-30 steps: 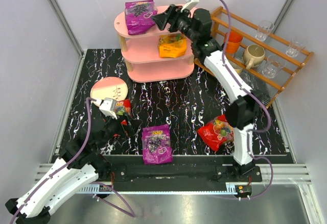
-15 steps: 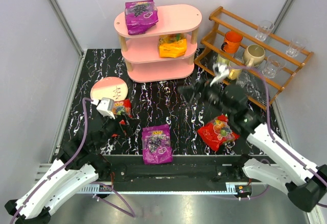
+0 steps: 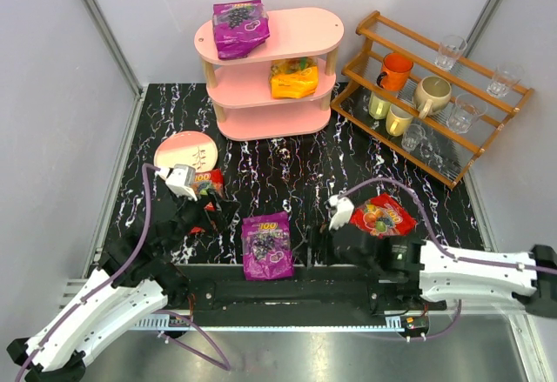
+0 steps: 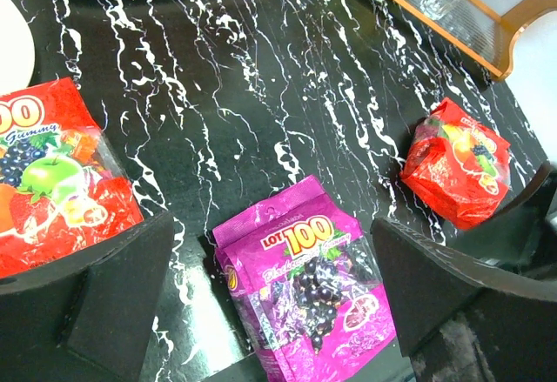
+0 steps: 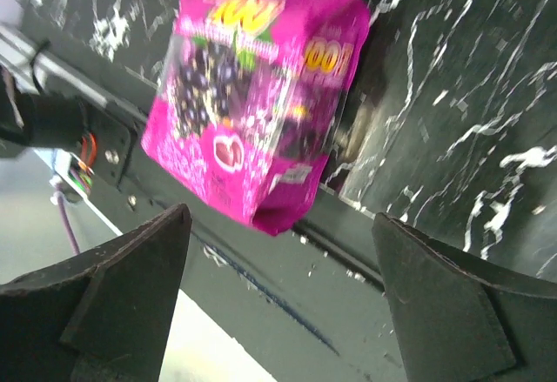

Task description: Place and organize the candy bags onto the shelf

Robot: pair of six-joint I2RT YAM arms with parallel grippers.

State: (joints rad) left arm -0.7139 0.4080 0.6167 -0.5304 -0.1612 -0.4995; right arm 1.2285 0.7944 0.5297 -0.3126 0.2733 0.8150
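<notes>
The near corner of the purple bag on the table faces the right gripper's open fingers and is below that gripper, to its left in the top view, so the robot needs to bring the right gripper down that way.
The pink shelf (image 3: 300, 30) holds a purple candy bag (image 3: 239, 25) on its top tier and an orange bag (image 3: 293, 77) on its middle tier. On the table lie a red bag (image 3: 207, 185), a purple bag (image 3: 268, 244) and a second red bag (image 3: 385, 217). My left gripper (image 3: 209, 217) is open and empty, partly over the left red bag (image 4: 52, 191), facing the purple bag (image 4: 305, 282). My right gripper (image 3: 318, 244) is open and empty, low at the near edge, right of the purple bag (image 5: 261, 103). The second red bag also shows in the left wrist view (image 4: 457, 173).
A round pink plate (image 3: 187, 151) lies at the left of the table. A brown slatted rack (image 3: 470, 138) with cups and glasses stands at the back right. The table's near metal edge (image 5: 287, 269) runs under my right gripper.
My right arm has swung from the shelf's top tier down to the near table edge beside the purple bag. The left arm has hardly moved.
</notes>
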